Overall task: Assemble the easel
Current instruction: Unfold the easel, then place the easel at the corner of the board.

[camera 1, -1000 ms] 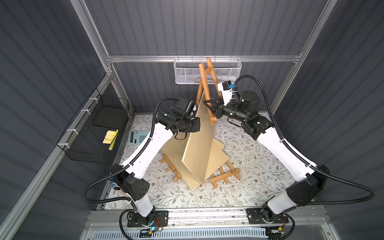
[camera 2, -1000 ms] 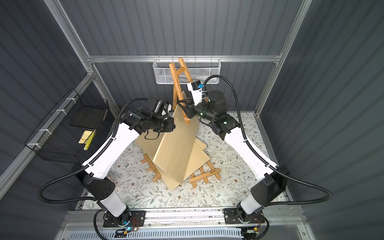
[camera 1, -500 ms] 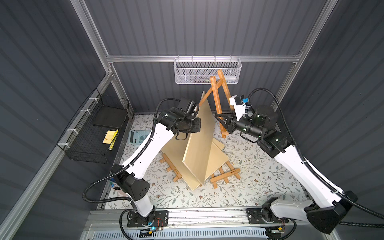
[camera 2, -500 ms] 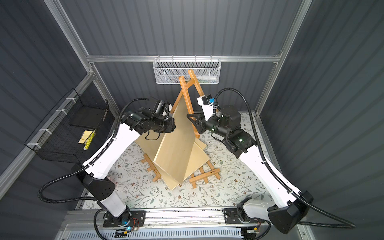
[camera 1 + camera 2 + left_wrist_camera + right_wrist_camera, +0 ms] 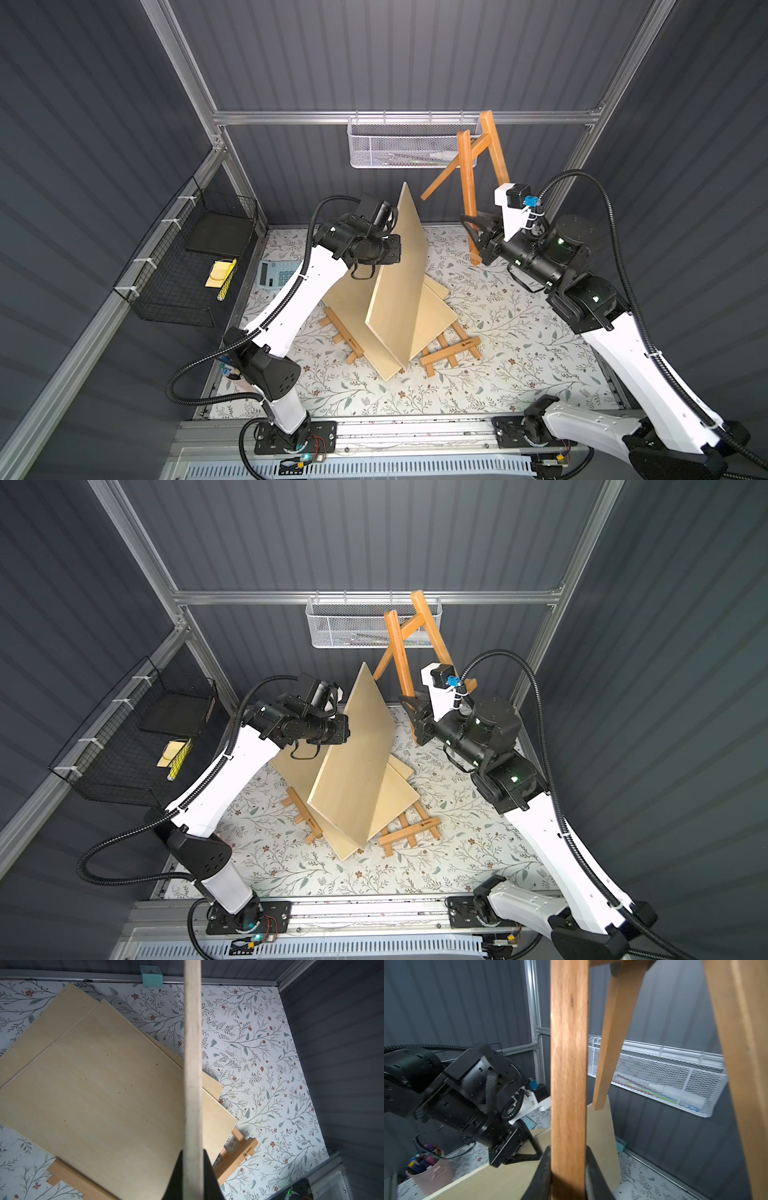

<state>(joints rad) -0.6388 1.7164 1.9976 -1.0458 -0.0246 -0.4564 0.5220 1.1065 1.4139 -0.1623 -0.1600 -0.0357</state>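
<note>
The right gripper lowers away from the board next, stands the easel on the bare tabletop and releases its leg, as that spot is clear of the boards.
An orange-brown wooden easel (image 5: 467,187) (image 5: 401,658) hangs in the air at the back right, its top in front of the wall basket. My right gripper (image 5: 473,235) (image 5: 412,715) (image 5: 568,1152) is shut on the lower part of one easel leg (image 5: 569,1064). My left gripper (image 5: 394,245) (image 5: 347,729) (image 5: 193,1154) is shut on the edge of a pale plywood board (image 5: 403,291) (image 5: 353,771) (image 5: 192,1043), which stands tilted on its lower end. A clear gap separates board and easel.
Two more pale boards (image 5: 432,320) (image 5: 93,1095) lie flat over two folded easels (image 5: 451,357) (image 5: 343,332) mid-table. A white mesh basket (image 5: 399,145) hangs on the back wall. At the left are a black wire basket (image 5: 187,266) and a calculator (image 5: 276,274).
My right arm has swung the easel rightward, away from the held board, and its top now sits at the basket's right end. The left arm and its board have barely moved.
</note>
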